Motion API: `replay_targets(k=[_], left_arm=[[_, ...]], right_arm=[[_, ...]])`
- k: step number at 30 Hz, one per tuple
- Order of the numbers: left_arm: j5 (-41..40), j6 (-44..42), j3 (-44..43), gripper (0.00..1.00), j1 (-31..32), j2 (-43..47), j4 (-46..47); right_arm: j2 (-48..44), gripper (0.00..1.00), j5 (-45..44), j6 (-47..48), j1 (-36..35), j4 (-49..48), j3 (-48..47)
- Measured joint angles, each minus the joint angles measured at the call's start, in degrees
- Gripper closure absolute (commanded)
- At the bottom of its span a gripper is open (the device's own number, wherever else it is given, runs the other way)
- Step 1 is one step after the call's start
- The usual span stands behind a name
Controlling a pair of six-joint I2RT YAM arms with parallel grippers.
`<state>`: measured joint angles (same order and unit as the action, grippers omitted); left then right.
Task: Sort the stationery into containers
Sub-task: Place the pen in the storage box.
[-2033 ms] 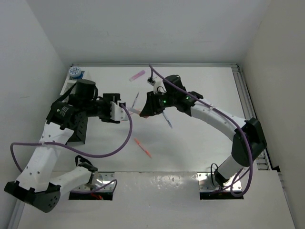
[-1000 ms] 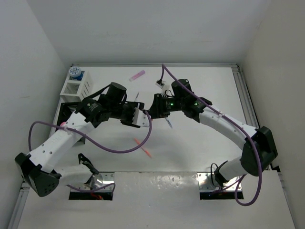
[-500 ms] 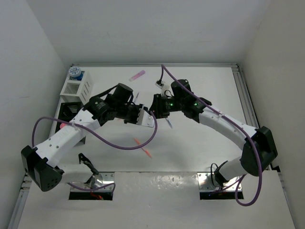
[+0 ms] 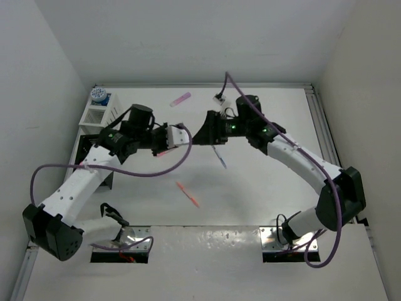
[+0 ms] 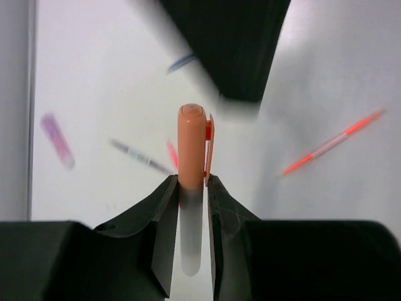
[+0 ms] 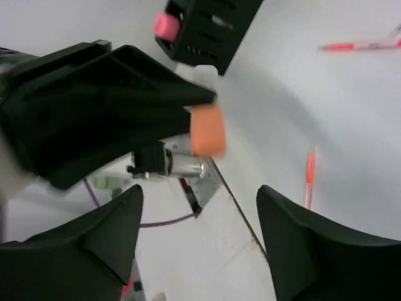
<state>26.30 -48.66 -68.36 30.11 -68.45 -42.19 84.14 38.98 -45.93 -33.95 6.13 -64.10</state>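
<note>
I will next swing my left gripper over the black container [image 4: 86,147], lower the marker and let go, because the black container is below the gripper, to its left in the top view.
My left gripper [image 5: 191,185] is shut on a marker with an orange cap [image 5: 192,141] and a pale barrel, which sticks out forward between the jaws. In the top view the left gripper [image 4: 170,139] hangs over the table left of centre. My right gripper [image 4: 202,135] faces it a short way to the right, open and holding nothing. The right wrist view shows the open right gripper [image 6: 199,194] apart from the orange cap [image 6: 207,128]. On the table lie a pink marker [image 4: 180,99], a blue pen [image 4: 218,157] and an orange pen [image 4: 188,194].
The white container [image 4: 100,115] stands at the far left with a blue-capped jar [image 4: 98,94] in its back part. The black container [image 6: 210,25], with a pink cap [image 6: 165,26] in it, sits just nearer, partly under my left arm. A purple cable loops below the left arm.
The right gripper has opened and let go of the marker, then drawn back to the right. The left gripper has shut on the marker and carried it leftwards.
</note>
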Motion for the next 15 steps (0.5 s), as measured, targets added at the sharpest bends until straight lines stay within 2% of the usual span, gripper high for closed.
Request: replay_targets(k=[9, 15], left_arm=[[0.7, 19.1, 7.2, 1.0, -26.8, 11.9, 13.2], [5.6, 30.8, 8.1, 1.0, -47.4, 11.1, 23.4]], right_arm=[[-0.5, 0.29, 3.7, -4.3, 21.2, -6.6, -7.3], [-1.9, 0.3, 5.8, -3.8, 23.4, -6.9, -3.8]])
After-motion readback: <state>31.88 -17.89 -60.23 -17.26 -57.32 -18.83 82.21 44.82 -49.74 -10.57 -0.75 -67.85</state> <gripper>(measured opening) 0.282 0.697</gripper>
